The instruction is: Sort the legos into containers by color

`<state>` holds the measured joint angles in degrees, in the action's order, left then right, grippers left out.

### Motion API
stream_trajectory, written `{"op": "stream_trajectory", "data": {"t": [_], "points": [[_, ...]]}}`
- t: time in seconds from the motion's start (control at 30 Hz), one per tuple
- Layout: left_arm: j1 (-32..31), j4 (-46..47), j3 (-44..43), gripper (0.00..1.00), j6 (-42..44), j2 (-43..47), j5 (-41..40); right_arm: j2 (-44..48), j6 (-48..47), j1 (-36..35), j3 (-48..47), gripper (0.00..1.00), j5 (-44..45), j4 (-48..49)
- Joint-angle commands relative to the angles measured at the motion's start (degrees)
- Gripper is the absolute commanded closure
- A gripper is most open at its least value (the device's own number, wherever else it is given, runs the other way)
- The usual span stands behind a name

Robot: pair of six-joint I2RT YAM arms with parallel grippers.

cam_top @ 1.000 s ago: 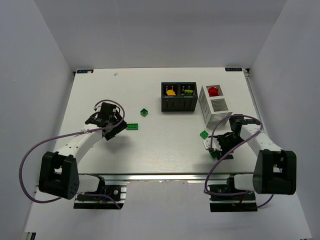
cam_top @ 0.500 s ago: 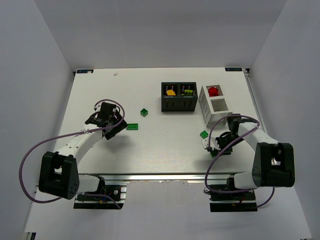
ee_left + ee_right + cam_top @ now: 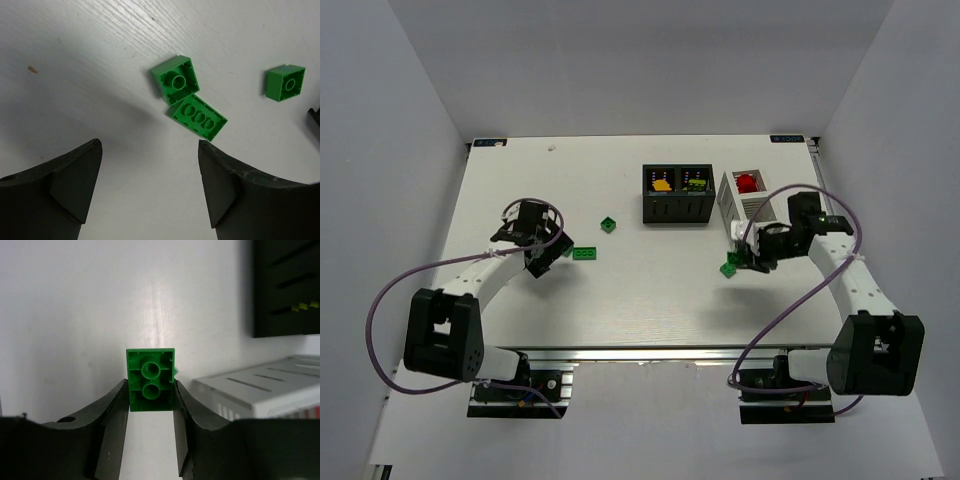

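The green brick goes up and outward over the basket's near section next, where my right gripper then opens, since red lies in the basket's far section.
My right gripper [image 3: 743,258] [image 3: 150,390] is shut on a green two-stud brick [image 3: 150,380] and holds it above the table, just left of the white slatted basket [image 3: 752,216] [image 3: 265,390]. Another green brick [image 3: 729,268] lies on the table under it. My left gripper [image 3: 548,258] [image 3: 150,150] is open and empty. Ahead of it lie a square green brick [image 3: 176,85], a long green brick [image 3: 585,253] [image 3: 199,116] touching it, and a second square green brick [image 3: 609,224] [image 3: 285,83] farther off.
The black box [image 3: 675,207] [image 3: 285,285] stands left of the basket, with a yellow-orange piece [image 3: 661,184] in its left compartment and a lime piece [image 3: 696,183] in its right. A red brick [image 3: 747,182] lies in the basket's far compartment.
My right arm has swung from the front of the table up toward the basket, shut on the green brick. My left gripper has shifted slightly and stays open.
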<state>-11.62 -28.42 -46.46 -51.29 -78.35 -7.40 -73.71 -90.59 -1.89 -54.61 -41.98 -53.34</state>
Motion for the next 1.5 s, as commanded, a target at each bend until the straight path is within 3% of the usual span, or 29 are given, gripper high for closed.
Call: {"op": "stream_trajectory", "data": {"t": [0.0, 0.03, 0.13, 0.4, 0.67, 0.87, 1.0, 1.1, 1.37, 1.47], "points": [[0.7, 1.2, -3.9, 0.13, -2.1, -2.8, 0.8, 2.9, 26.0, -0.1, -4.5, 0.99, -7.7, 9.6], [0.8, 0.9, -4.5, 0.13, -2.1, -3.6, 1.0, 3.2, 31.2, -0.1, -5.8, 0.99, -5.5, 16.8], [1.0, 0.4, -6.8, 0.13, -2.0, -6.1, 1.4, 2.7, 42.3, 0.0, -8.4, 0.98, 1.5, 24.7], [1.2, 1.4, -5.9, 0.13, -2.1, -5.8, 1.9, -4.7, 49.1, 5.0, -15.3, 0.96, 8.1, 28.3], [2.0, 1.6, -5.0, 0.13, -1.7, -5.1, 2.0, -10.5, 47.3, 5.1, -18.3, 0.89, 11.8, 27.1], [2.5, 2.1, -5.3, 0.13, -1.5, -5.6, 2.6, -12.1, 45.4, 5.1, -16.4, 0.74, 13.6, 26.7], [2.5, 2.2, -5.9, 0.13, -1.4, -6.6, 2.7, -12.5, 45.3, 5.1, -16.2, 0.5, 13.8, 26.6], [2.5, 2.3, -6.8, 0.13, -1.4, -7.4, 2.8, -12.4, 45.2, 5.1, -16.3, 0.42, 13.1, 26.4], [2.5, 2.2, -8.7, 0.13, -2.1, -10.5, 3.1, -9.4, 46.1, 5.7, -16.3, 0.36, 7.7, 26.7], [2.5, 1.3, -10.1, 0.13, -2.1, -12.4, 2.7, -3.7, 48.0, 5.8, -12.0, 0.34, 1.0, 33.6]]}}
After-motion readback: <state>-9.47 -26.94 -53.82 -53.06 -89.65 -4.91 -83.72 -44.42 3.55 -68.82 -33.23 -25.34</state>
